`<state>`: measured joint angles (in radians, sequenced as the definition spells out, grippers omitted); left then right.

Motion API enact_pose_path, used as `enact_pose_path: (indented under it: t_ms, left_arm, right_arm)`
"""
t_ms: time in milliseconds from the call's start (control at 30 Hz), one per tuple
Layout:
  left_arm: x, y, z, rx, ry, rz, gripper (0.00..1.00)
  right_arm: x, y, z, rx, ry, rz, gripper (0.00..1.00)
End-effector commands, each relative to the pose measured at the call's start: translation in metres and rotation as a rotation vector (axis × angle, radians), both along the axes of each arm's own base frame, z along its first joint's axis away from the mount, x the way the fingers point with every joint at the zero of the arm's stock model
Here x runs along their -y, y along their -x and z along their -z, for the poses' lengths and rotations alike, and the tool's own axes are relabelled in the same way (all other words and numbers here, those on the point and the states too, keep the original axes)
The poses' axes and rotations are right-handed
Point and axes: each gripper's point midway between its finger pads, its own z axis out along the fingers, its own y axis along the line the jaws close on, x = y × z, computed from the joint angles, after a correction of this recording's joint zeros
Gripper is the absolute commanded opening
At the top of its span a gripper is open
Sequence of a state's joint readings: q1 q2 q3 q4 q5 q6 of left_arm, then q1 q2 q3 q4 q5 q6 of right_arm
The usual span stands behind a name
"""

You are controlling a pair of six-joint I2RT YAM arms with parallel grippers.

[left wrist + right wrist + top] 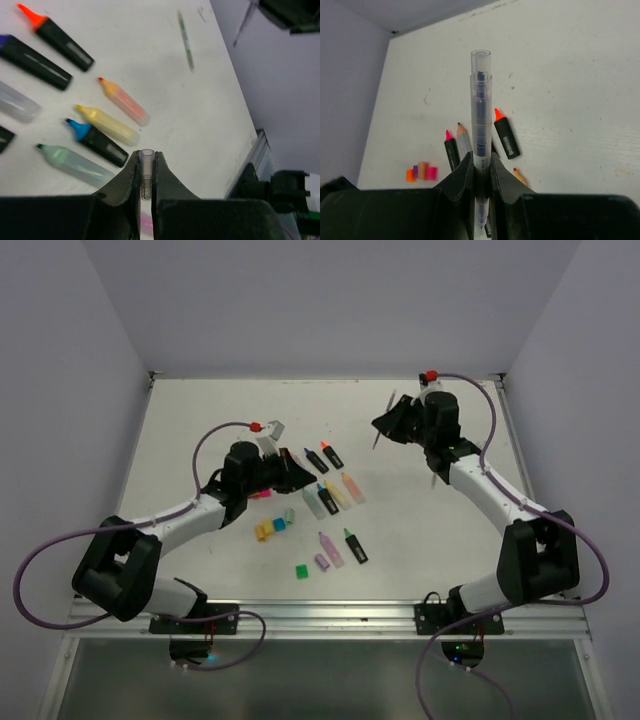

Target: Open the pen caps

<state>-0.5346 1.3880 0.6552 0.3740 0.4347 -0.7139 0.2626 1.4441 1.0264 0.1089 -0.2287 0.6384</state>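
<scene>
Loose caps sit in a group below my left gripper and to its left in the top view, so I should move there, lower beside the orange cap and release my clear cap.
My left gripper (146, 156) is shut on a small clear pen cap (146, 172) that stands upright between its fingers, above the row of uncapped highlighters (107, 125). My right gripper (481, 159) is shut on a thin clear pen (480, 100) with dark blue ink, held up over the table's far right (385, 425). Loose stubby pen caps lie on the table: pink (262, 494), yellow and blue (271, 528), green (301, 571). The right wrist view shows orange, purple and pink caps (421, 171) in a cluster. My left gripper (300, 475) hovers over the highlighters.
Black and pastel highlighters (330, 495) lie uncapped mid-table, two more (340, 548) nearer the front. A thin grey pen (186, 40) lies toward the right side. White walls close in the table on three sides, with a metal rail (320, 615) along the near edge.
</scene>
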Motion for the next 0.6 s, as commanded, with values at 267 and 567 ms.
enact_pose_path:
  t_ms: [267,567]
  left_arm:
    - [-0.121,-0.097,0.002,-0.066,-0.069,-0.453,0.00]
    - [-0.160,-0.125,0.017,-0.131,-0.076,-0.596,0.00]
  right_arm:
    - [-0.017,0.042,0.079,-0.279,0.484,-0.193,0.00]
    - [-0.002,0.095,0.116,-0.375,0.632,-0.241,0.00]
